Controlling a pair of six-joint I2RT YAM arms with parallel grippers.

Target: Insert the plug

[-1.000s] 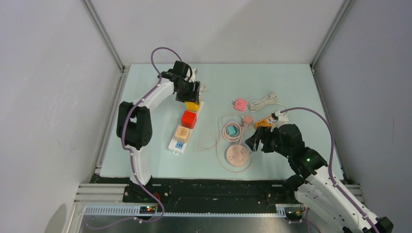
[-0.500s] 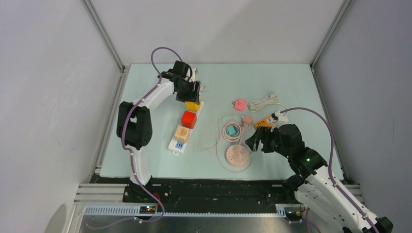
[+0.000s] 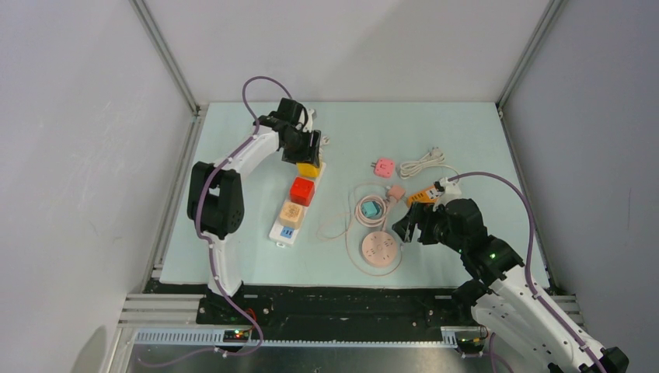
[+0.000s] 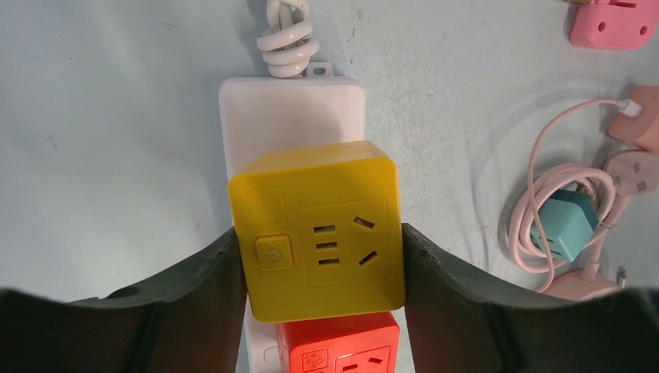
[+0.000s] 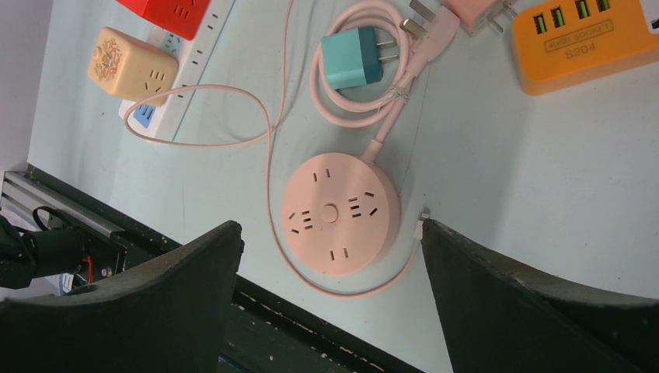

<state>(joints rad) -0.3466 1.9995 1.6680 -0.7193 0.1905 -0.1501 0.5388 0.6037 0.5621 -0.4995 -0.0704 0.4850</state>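
Note:
I will push the yellow cube plug down onto the power strip's far end with my left gripper next and release it, because it lines up there behind the red cube plug.
My left gripper is shut on a yellow cube plug, its fingers pressed on both sides. The cube is held just above the far part of a white power strip, right behind a red cube plug. A beige cube plug sits nearer on the strip. My right gripper hangs open and empty above a round pink socket.
A teal adapter lies in a coil of pink cable. An orange USB socket block, a pink plug and a white coiled cable lie at the right. The table's black front edge is in front of my right gripper.

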